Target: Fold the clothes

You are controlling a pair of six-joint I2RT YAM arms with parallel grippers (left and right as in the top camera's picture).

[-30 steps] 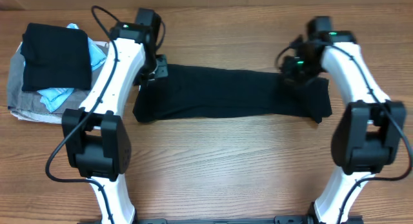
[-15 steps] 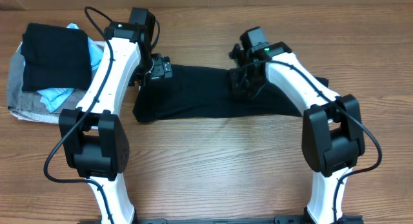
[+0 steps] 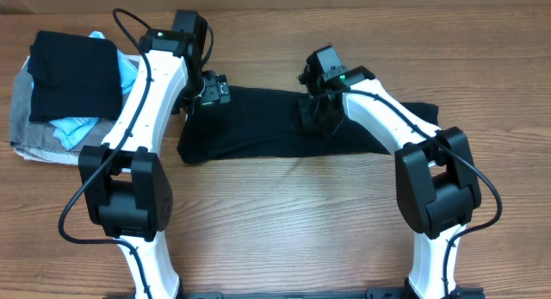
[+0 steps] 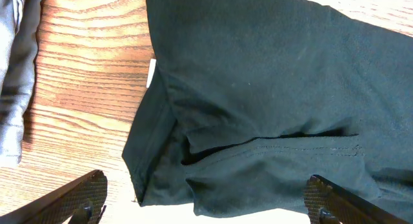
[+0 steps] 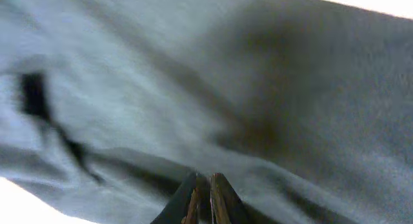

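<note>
My right gripper will next sweep its shut, empty fingertips over the T-shirt to the right in the overhead view, toward the T-shirt's end opposite the pile. It will smooth the creased fabric and lift off short of that end.
The black T-shirt (image 3: 258, 131) lies on the wooden table as a long strip running left to right. My left gripper (image 3: 207, 90) is open just above its left end; in the left wrist view the shirt (image 4: 258, 88) and its small white label (image 4: 151, 72) lie between the spread fingers (image 4: 206, 198). My right gripper (image 3: 315, 109) is over the middle of the strip, shut and empty. In the right wrist view the closed fingertips (image 5: 205, 185) show against the blurred black fabric (image 5: 271, 82).
A pile of clothes sits at the far left: a folded black garment (image 3: 73, 75) on top of a light-blue one (image 3: 82, 127) and a grey one (image 3: 34, 135). The grey garment also shows in the left wrist view (image 4: 13, 69). Bare wood lies in front of the shirt.
My right gripper has moved left from the shirt's right end to its middle. The left gripper shifted slightly right and has stayed open.
</note>
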